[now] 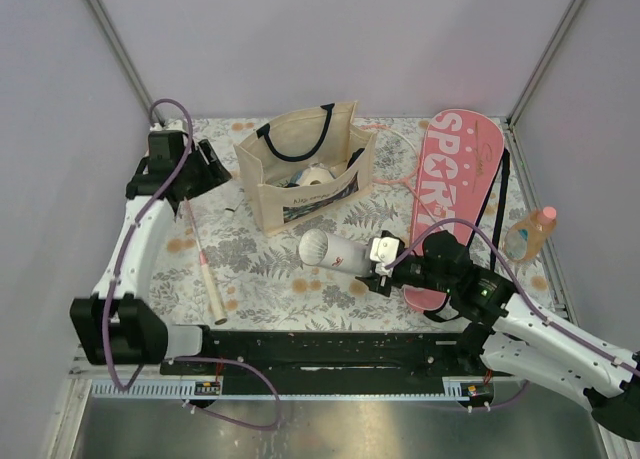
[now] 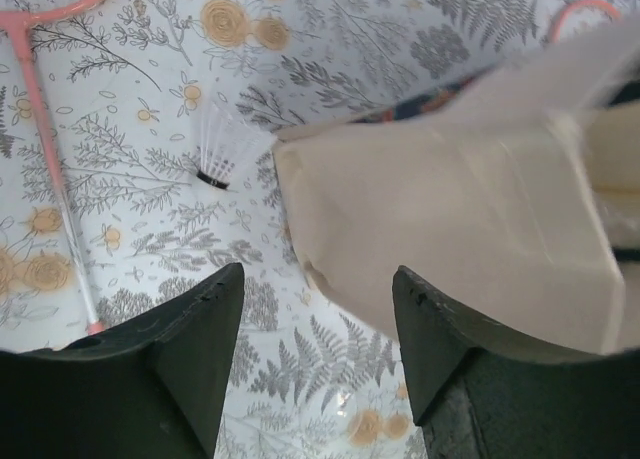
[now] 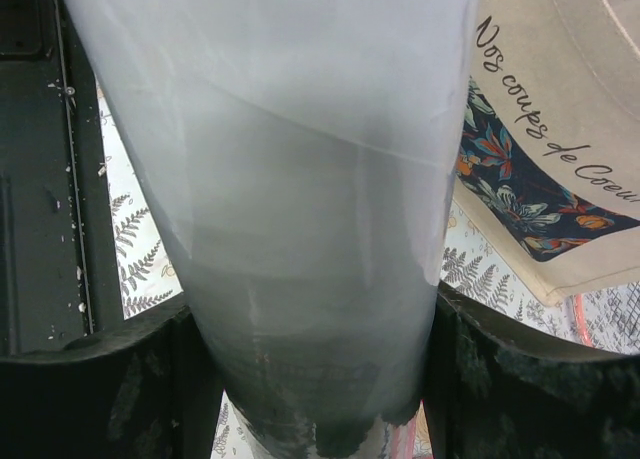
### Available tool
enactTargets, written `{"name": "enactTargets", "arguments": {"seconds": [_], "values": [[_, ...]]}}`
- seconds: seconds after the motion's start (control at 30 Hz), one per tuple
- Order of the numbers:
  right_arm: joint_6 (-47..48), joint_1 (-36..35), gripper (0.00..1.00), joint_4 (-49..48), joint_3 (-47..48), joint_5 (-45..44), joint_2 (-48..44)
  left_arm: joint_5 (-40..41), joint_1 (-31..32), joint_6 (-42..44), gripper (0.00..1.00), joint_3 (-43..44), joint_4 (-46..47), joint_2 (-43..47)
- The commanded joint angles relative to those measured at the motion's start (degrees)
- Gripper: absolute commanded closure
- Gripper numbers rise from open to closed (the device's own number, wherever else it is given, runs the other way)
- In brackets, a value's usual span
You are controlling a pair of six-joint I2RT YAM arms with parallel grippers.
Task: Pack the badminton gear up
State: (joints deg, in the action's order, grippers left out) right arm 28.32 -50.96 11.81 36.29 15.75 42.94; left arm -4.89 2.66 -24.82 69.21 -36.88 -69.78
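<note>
The shuttlecock lies below my left gripper, toward the left in the wrist view. My left gripper should next go down onto the shuttlecock's skirt edge [image 1: 236, 197] [image 2: 238, 127], easing to that side.
My right gripper [image 1: 383, 263] is shut on the long white tube [image 1: 333, 249], which is held up above the table in front of the beige tote bag [image 1: 305, 169]. In the right wrist view the tube [image 3: 290, 179] fills the space between my fingers [image 3: 100, 379]. My left gripper [image 1: 207, 169] is open and empty above the table at the bag's left end [image 2: 450, 219]. The white shuttlecock [image 2: 222, 144] lies by the bag's corner. One pink racket [image 2: 55, 169] lies at the left, its white handle [image 1: 207, 274] pointing toward me. A thin pink frame [image 1: 395, 184] shows between the bag and the pink SPORT cover [image 1: 455, 184].
A small clear bottle with a pink cap [image 1: 530, 232] stands upright right of the cover near the table's right edge. Something white [image 1: 318, 176] sits inside the tote bag. Walls close the table at the back and sides.
</note>
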Motion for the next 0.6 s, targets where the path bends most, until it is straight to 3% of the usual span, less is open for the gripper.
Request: {"name": "enactTargets", "arguments": {"seconds": [0.0,0.17,0.33,0.57], "values": [[-1.1,-0.4,0.37,-4.6,0.2,1.3,-1.8,-8.8,-7.1,-3.1,0.37,4.6,9.5,-10.8],[-0.9,-0.4,0.37,-4.7,0.5,1.7,-1.9,-14.7,-12.0,-3.7,0.41,12.4,13.7,-25.7],[-0.8,-0.4,0.37,-4.8,1.0,2.1,-1.4,-22.0,-12.9,-0.6,0.45,23.8,14.3,-40.5],[0.2,-0.4,0.37,-3.9,1.1,0.8,-0.5,-32.6,-13.5,-1.7,0.46,29.5,14.2,-52.0]]}}
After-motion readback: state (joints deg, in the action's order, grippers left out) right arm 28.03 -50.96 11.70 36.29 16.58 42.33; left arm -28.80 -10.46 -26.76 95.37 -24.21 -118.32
